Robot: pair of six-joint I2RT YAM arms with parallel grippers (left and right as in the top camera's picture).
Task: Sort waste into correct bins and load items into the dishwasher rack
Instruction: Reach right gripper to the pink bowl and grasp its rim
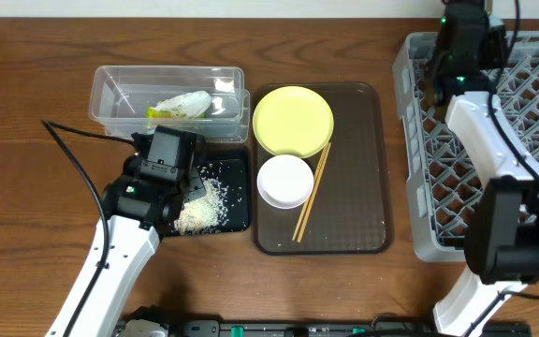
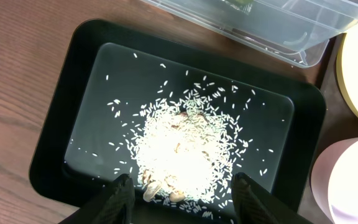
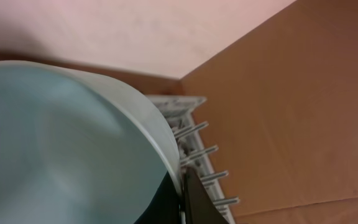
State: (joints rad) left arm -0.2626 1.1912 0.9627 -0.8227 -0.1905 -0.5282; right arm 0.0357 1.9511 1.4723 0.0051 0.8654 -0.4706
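Observation:
My right gripper lowers the light blue bowl toward the rack's edge by the brown serving tray next and releases it, as pegs stand beside it.
My left gripper is open and empty, low over the near end of the black tray. The tray holds a pile of rice grains. In the overhead view this gripper covers part of the black tray. The clear tub holds the green-yellow wrapper. My right gripper is shut on the rim of the light blue bowl, over the far side of the grey dishwasher rack. The yellow plate, white bowl and chopsticks lie on the brown serving tray. The small cup is out of view.
The brown serving tray lies between the black tray and the rack. The rack's pegs stand beside the held bowl. A black cable runs across the table left of the left arm.

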